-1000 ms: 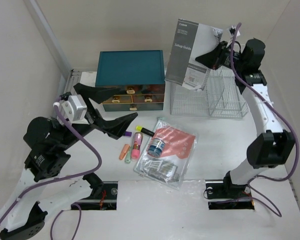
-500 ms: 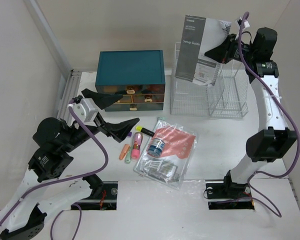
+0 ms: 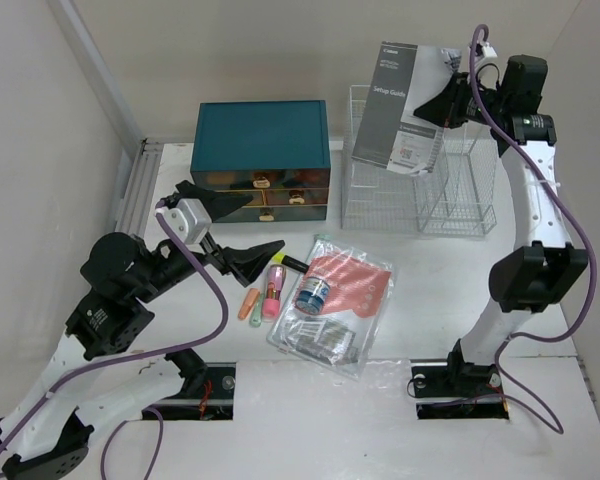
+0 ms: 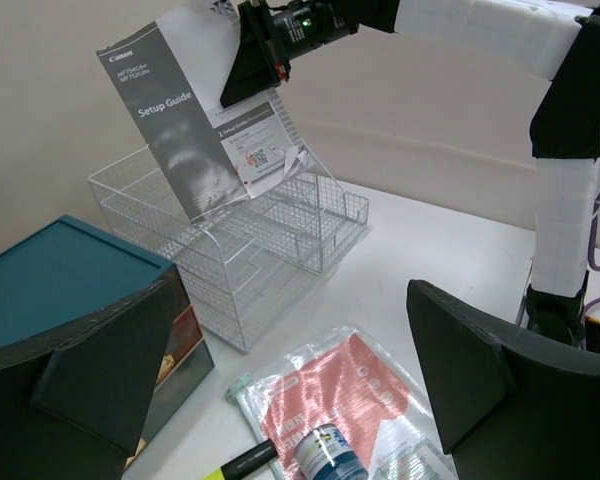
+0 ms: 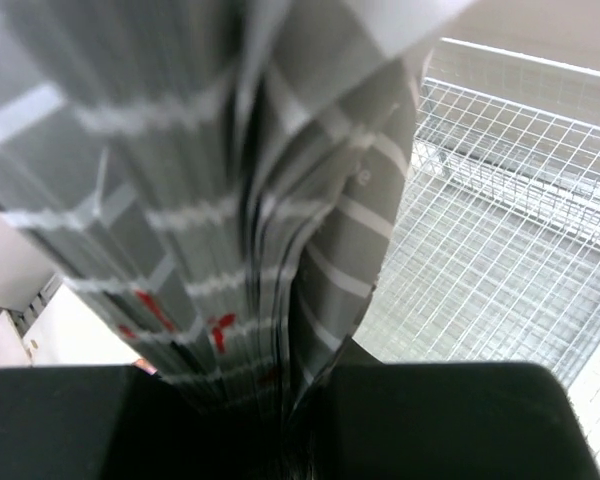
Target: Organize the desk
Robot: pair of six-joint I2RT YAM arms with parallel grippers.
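Note:
The booklet's lower end hangs over the rack's section by the teal box. My right gripper will move gently to the left in the top view over that section and let go of the booklet [image 3: 400, 110].
On the white desk [image 3: 430, 300] lie a clear zip pouch [image 3: 332, 303] with a red sheet inside, a small blue-lidded jar [image 3: 312, 293], and several highlighters [image 3: 273, 285]. My right gripper [image 3: 450, 100] is shut on a grey setup guide booklet [image 3: 400, 110] [image 4: 195, 120], holding it up in the air over the white wire rack [image 3: 420, 190] [image 4: 250, 235]. From the right wrist I see the booklet's pages [image 5: 240, 200] edge-on between the jaws. My left gripper [image 3: 230, 230] hangs open above the desk, left of the highlighters, with nothing between its fingers [image 4: 480, 370].
A teal drawer box [image 3: 261, 158] [image 4: 60, 275] stands at the back left, beside the wire rack. Walls close in on the left, back and right. The arm bases are bolted at the near edge [image 3: 450, 385].
My right gripper has moved the booklet slightly lower and a little to the right over the wire rack. The left arm has shifted slightly right, its gripper still open.

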